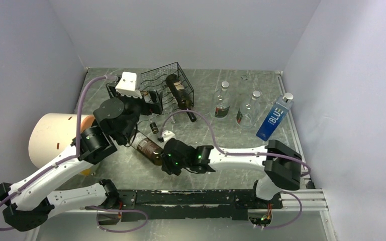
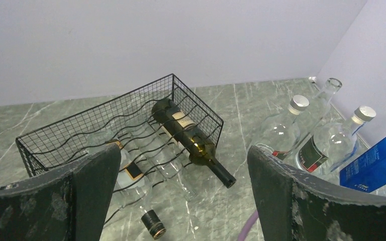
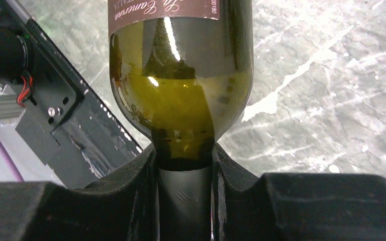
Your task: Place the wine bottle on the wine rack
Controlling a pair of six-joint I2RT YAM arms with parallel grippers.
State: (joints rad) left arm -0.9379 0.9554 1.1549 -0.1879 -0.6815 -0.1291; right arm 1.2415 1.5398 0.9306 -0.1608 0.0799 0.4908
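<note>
The rack's empty end slot lies outward, so my right gripper will next slide the dark green bottle outward and to the left in the top view, into that slot, and release it there.
The black wire wine rack (image 1: 167, 80) stands at the back middle, and it also shows in the left wrist view (image 2: 80, 125). A dark bottle (image 2: 186, 133) and a clear bottle with a black cap (image 2: 152, 223) lie in it. My right gripper (image 1: 170, 160) is shut on the neck of a dark green wine bottle (image 1: 148, 147), which lies level and low in front of the rack. In the right wrist view the fingers (image 3: 130, 201) clamp that neck below the bottle's shoulder (image 3: 181, 100). My left gripper (image 1: 139, 100) is wide open and empty at the rack's near left side.
Three clear glass bottles (image 1: 222, 100) (image 1: 249, 108) and a blue bottle (image 1: 274, 118) stand at the back right. A cream cylinder (image 1: 55, 138) lies at the left. A black rail (image 1: 206, 196) runs along the near edge. Purple cables loop over the table.
</note>
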